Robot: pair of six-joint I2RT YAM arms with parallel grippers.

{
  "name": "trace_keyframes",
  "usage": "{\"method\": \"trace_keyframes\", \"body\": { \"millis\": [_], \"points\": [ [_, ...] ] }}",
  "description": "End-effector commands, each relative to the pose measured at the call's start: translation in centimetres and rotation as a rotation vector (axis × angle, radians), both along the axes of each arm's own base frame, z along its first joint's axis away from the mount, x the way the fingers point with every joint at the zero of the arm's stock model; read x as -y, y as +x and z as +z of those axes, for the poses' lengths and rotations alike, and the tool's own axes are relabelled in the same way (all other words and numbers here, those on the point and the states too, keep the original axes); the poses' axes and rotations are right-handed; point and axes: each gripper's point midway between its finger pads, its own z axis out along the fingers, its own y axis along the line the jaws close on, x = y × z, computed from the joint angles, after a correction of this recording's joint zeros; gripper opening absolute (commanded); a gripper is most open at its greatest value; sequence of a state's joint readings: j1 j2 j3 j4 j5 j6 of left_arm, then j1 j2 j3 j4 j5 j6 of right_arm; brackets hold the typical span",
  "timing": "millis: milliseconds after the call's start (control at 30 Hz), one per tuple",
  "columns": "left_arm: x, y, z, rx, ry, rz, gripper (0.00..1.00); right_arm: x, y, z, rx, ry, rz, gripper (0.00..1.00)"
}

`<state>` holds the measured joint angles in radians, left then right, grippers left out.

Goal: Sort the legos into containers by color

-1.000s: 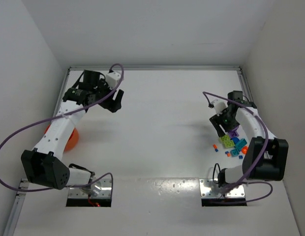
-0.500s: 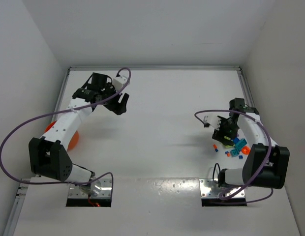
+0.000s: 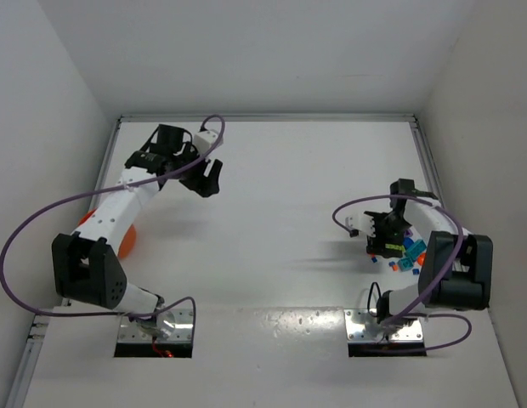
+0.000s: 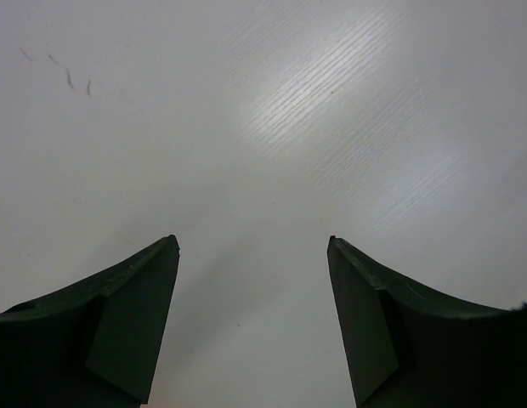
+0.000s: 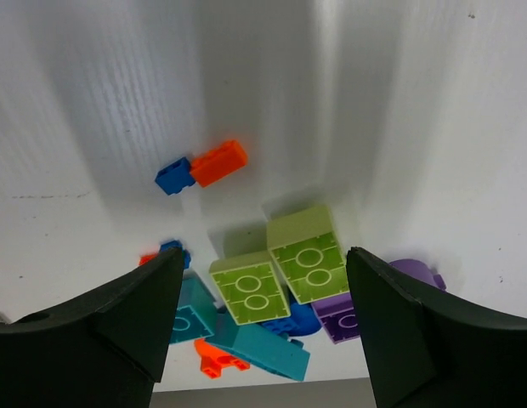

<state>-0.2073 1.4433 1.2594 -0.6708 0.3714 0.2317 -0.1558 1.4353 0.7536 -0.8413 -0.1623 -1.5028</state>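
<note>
The right gripper goes down toward the right in the wrist view onto the green brick [image 3: 397,247] beside the purple one next. It lies below, nearer the gripper's finger there.
The legos [image 3: 404,253] lie in a heap at the table's right side. In the right wrist view two lime green bricks [image 5: 280,274] lie side by side on the table beside teal bricks [image 5: 259,344], purple bricks [image 5: 340,316] and small orange [image 5: 219,161] and blue pieces. My right gripper [image 3: 384,239] [image 5: 265,263] is open just above the heap, its jaws standing either side of the green bricks, nothing held. My left gripper [image 3: 206,178] [image 4: 253,246] is open and empty over bare table at the far left. The orange bowl [image 3: 121,239] shows partly behind the left arm.
White walls close in the table on the left, back and right. The right wall stands near the lego heap. Purple cables loop off both arms. The metal base plates [image 3: 378,324] lie at the near edge.
My right gripper has swung down and toward the near side, onto the lego heap. My left gripper shifted slightly right over the last second, then held still.
</note>
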Motion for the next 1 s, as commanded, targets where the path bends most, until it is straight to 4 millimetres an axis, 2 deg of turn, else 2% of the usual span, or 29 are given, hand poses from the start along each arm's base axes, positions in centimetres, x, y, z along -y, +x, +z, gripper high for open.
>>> {"method": "trace_keyframes", "body": {
  "millis": [0, 367, 467, 700, 800, 833, 967],
  "points": [
    [-0.2, 1.6, 1.4, 0.043, -0.045, 0.005, 0.76, -0.3, 1.8, -0.4, 0.06, 0.026, 0.041, 0.78],
    [-0.3, 2.2, 0.9, 0.024, -0.072, 0.009, 0.76, 0.9, 2.0, -2.3, -0.006, -0.012, 0.029, 0.79],
    [-0.3, 2.2, 0.9, 0.024, -0.072, 0.009, 0.76, 1.1, 2.3, -2.7, -0.014, -0.022, 0.029, 0.76],
    [-0.6, 2.4, 0.6, 0.015, -0.071, 0.018, 0.76, 1.3, 3.4, -2.9, 0.0, -0.023, -0.012, 0.61],
    [-0.4, 2.3, 0.7, 0.01, -0.082, 0.018, 0.76, 1.0, 3.9, -2.7, 0.017, -0.003, -0.033, 0.52],
    [-0.4, 2.3, 0.7, 0.01, -0.082, 0.018, 0.76, 1.1, 4.3, -2.5, 0.028, -0.005, -0.034, 0.46],
    [-0.7, 2.5, 1.1, 0.023, -0.091, 0.034, 0.76, -1.0, 5.5, -1.6, 0.051, 0.091, -0.084, 0.33]
  ]
}}
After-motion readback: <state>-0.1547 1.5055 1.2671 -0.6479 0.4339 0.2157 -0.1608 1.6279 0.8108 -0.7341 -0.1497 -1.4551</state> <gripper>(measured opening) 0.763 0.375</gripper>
